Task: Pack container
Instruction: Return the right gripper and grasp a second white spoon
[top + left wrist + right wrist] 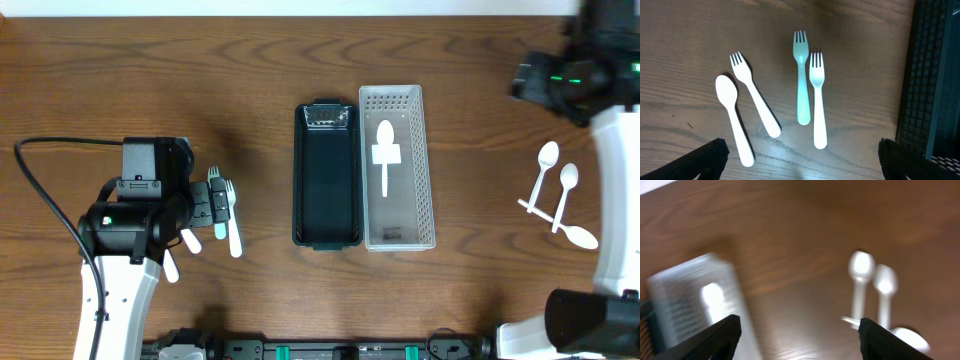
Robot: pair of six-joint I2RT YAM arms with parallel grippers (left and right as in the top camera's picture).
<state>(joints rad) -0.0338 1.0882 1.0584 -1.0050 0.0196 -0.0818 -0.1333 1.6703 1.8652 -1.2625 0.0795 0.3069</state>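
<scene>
My right gripper will next lower its open fingers over the loose spoon's slim neck nearest the white container, as it lies below, clear of the crossing handle.
A black container [325,185] lies at mid-table with a white perforated container [400,165] beside it on the right. One white spoon [385,150] lies inside the white container. My left gripper [802,170] is open above a teal fork [801,80], two white forks [817,100] [754,95] and a white spoon [732,117] on the wood. My right gripper [800,340] is open and empty, high over the table between the white container [690,300] and three loose white spoons [860,280]. That view is blurred.
The three loose spoons [560,195] lie at the table's right side, below the right arm [575,75]. The left arm's black cable [40,190] loops at the far left. The black container's wall [935,75] stands just right of the left gripper.
</scene>
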